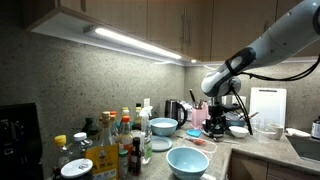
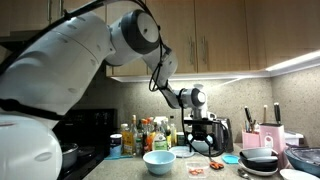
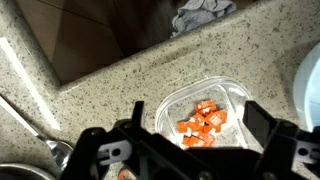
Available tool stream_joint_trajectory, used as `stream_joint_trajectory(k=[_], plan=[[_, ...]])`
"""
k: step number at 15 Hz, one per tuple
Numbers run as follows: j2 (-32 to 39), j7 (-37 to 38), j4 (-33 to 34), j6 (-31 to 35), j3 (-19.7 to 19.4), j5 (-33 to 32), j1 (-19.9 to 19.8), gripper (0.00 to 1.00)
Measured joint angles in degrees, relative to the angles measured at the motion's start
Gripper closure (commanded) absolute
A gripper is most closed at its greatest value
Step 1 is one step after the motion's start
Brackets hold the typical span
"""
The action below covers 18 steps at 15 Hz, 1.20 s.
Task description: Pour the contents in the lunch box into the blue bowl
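I will move my gripper toward the spoon and lower it astride the lunch box's rim there, as the lunch box point(image 3: 232, 100) still lies below my open fingers.
In the wrist view the lunch box point(image 3: 232, 100) is a small, low, see-through container with rounded corners on the speckled counter. The contents point(image 3: 200, 122), a small heap of reddish-orange packets, lie in it. My gripper point(image 3: 198, 128) is open just above it, with one dark finger on each side of the box, not touching it. In both exterior views the gripper point(image 1: 213, 126) point(image 2: 203, 140) hangs low over the counter. The blue bowl point(image 1: 187, 160) point(image 2: 159, 161), wide and glossy light blue, stands on the counter's front part, apart from the gripper.
A smaller pale bowl point(image 1: 163, 126) and a row of bottles point(image 1: 120, 140) point(image 2: 150, 135) stand nearby. A dark kettle point(image 2: 262, 160) and a knife block point(image 2: 270, 135) are beside the gripper. A white board point(image 1: 267, 105) leans by the sink point(image 1: 305, 148). A grey cloth point(image 3: 200, 15) lies beyond the box.
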Motion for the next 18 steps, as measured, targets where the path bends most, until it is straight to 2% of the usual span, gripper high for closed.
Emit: stream_joint_trajectory(k=[6,15,16,17,18], plan=[[14.2,-0.3,17.9,-10.2,0.2,-0.3,-1.3,0.0],[18.5,-0.4,23.2,-10.8,0.4,-0.3,-1.6,0.02],[19.8,-0.4,24.7,-10.8,0.4,-0.4,-1.7,0.26],[21.0,-0.4,26.2,-10.9,0.3,-0.5,-1.7,0.26],[22.4,-0.4,27.7,-11.0,0.3,-0.6,-1.7,0.32]])
